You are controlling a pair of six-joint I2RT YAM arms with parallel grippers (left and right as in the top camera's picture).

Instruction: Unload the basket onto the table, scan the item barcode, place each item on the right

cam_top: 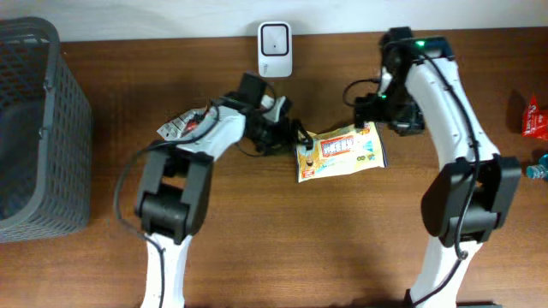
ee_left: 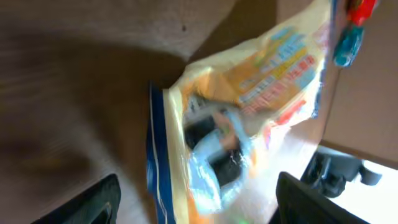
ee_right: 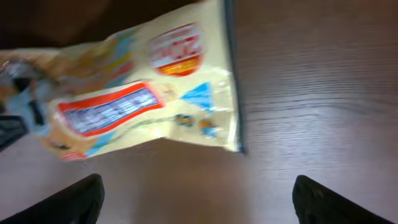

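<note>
My left gripper will slide to the right in the overhead view onto the packet's basket-side end (cam_top: 307,160) (ee_left: 198,171), which lies that way and already reaches between my fingers.
A yellow snack packet (cam_top: 341,152) with red and blue print lies flat on the wooden table. My left gripper (cam_top: 294,137) is at its left end. In the left wrist view the packet (ee_left: 249,112) reaches in between the fingers (ee_left: 93,202), which stand wide apart, and the gripper (ee_left: 196,190) is open. My right gripper (cam_top: 370,120) hangs over the packet's upper right corner. In the right wrist view it (ee_right: 198,190) is open with only bare table between its fingers, and the packet (ee_right: 137,102) lies just ahead. A white scanner (cam_top: 275,38) stands at the back edge.
A dark mesh basket (cam_top: 34,128) fills the left side. A small printed packet (cam_top: 178,127) lies by the left arm. Red (cam_top: 533,115) and blue (cam_top: 538,167) items sit at the right edge.
</note>
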